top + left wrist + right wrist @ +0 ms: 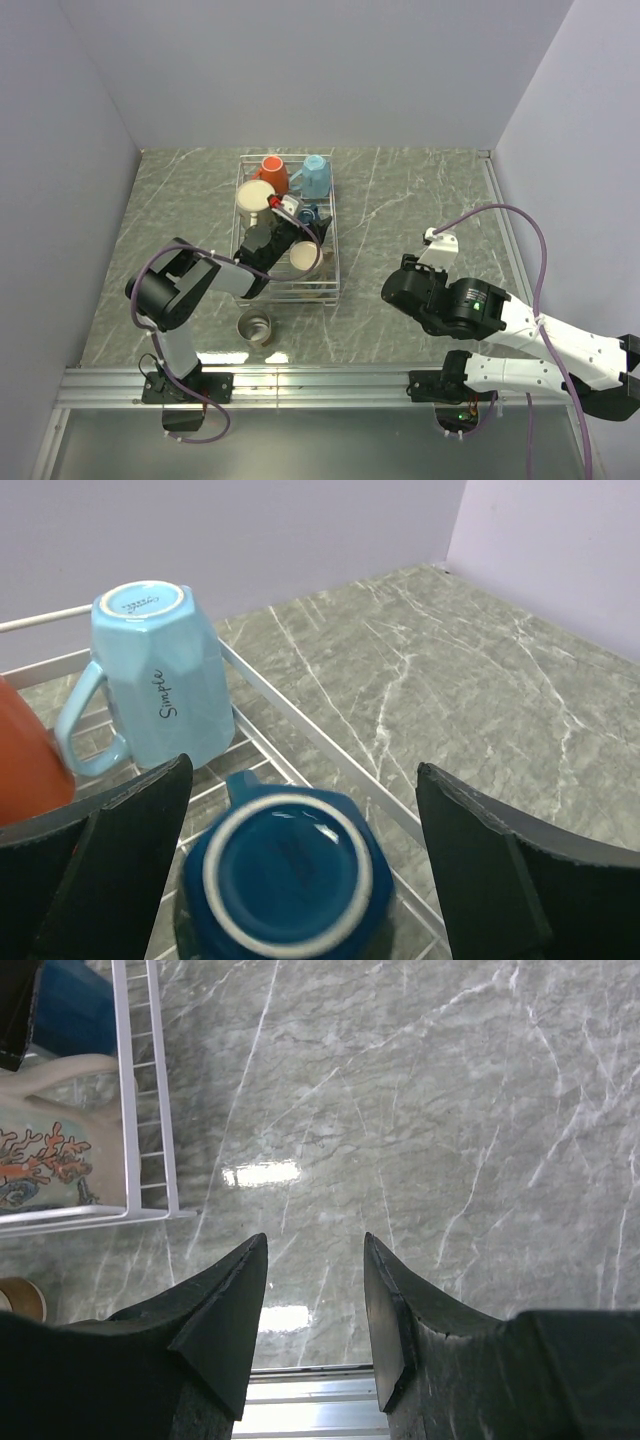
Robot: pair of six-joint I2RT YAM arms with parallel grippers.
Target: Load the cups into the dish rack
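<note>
My left gripper will lift its fingers next, swing back and lower them over the mug's rim (269,324), because the steel mug is still outside the rack (335,240) and stands back from it.
The wire dish rack (335,240) holds the orange mug (272,172), light blue mug (315,176), beige mug (254,196), dark blue mug (307,214) and a white patterned mug (305,257). The steel mug (254,326) stands on the table in front of the rack. My left gripper (298,212) is open just above the upside-down dark blue mug (290,875), its fingers (140,830) either side and apart from it. The light blue mug (155,675) is upside down beyond. My right gripper (314,1245) is open and empty over bare table right of the rack.
The rack's right rim (300,725) runs beside the dark blue mug. The right wrist view shows the rack's near corner (130,1110), the patterned mug (50,1160) and the metal rail (310,1385) at the table's near edge. Walls enclose the table.
</note>
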